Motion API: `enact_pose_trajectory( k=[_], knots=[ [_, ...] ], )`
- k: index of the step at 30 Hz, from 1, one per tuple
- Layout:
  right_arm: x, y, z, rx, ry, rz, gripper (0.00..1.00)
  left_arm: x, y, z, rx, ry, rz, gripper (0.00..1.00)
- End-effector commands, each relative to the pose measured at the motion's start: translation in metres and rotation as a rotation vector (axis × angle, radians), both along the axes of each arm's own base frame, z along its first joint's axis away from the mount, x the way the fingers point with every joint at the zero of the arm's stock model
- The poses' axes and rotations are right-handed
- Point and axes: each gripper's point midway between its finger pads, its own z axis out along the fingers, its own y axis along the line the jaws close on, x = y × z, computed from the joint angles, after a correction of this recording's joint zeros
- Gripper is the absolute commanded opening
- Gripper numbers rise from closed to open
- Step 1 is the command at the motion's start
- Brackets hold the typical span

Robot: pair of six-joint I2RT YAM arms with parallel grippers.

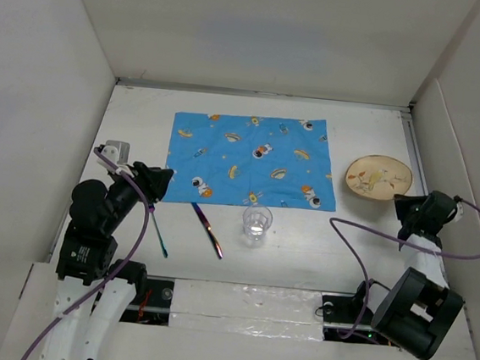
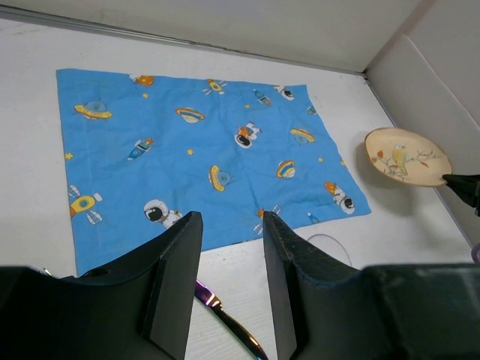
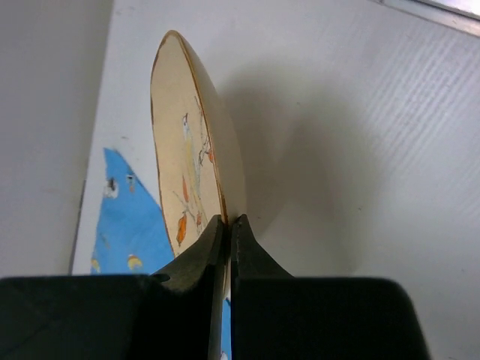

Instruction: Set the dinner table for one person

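The robot's right gripper will carry the plate to the left in the top view and lower it onto the blue cloth's middle [image 1: 247, 160] to let go of it there, because that spot is empty.
The white dinner table [image 1: 302, 245] holds a blue cartoon-print cloth [image 1: 250, 160] at its middle. A beige plate with a bird design [image 1: 380, 176] is held above the table, right of the cloth. My right gripper [image 1: 404, 203] is shut on the plate's near rim; in the right wrist view the fingers [image 3: 227, 225] pinch the plate's edge [image 3: 187, 165]. My left gripper [image 1: 165, 181] is open and empty at the cloth's near left corner, above the table [image 2: 231, 225]. An iridescent knife [image 1: 208, 230] lies just below it [image 2: 225, 319]. A second iridescent utensil [image 1: 160, 234] lies to its left.
A clear glass [image 1: 256, 222] stands in front of the cloth's near edge, right of the knife. Upright white panels [image 1: 43, 110] border the table on the left, back and right. The plate [image 2: 407, 156] sits close to the right panel.
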Motion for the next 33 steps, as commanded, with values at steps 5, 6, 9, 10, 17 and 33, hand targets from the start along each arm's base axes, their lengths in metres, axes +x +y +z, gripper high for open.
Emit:
enact_pose_trajectory(
  k=[5, 6, 9, 10, 17, 33],
  knots=[
    [0.025, 0.01, 0.118, -0.126, -0.427, 0.149, 0.0, 0.004, -0.001, 0.014, -0.003, -0.036, -0.004, 0.34],
    [0.024, 0.009, 0.119, -0.12, -0.437, 0.147, 0.0, 0.005, -0.001, 0.013, -0.002, -0.034, -0.001, 0.34],
    [0.029, 0.023, 0.126, -0.101, -0.501, 0.258, 0.0, 0.006, -0.001, 0.013, -0.003, -0.032, 0.002, 0.34],
    [0.031, 0.035, 0.124, -0.07, -0.502, 0.318, 0.0, 0.006, 0.0, 0.011, -0.003, -0.029, 0.004, 0.34],
    [0.063, 0.134, 0.135, 0.008, -0.545, 0.627, 0.0, 0.01, 0.0, 0.007, -0.001, -0.01, 0.012, 0.34],
    [0.117, 0.341, 0.12, 0.356, -0.654, 0.865, 0.0, 0.012, 0.005, 0.003, -0.011, -0.01, 0.046, 0.34]
  ],
)
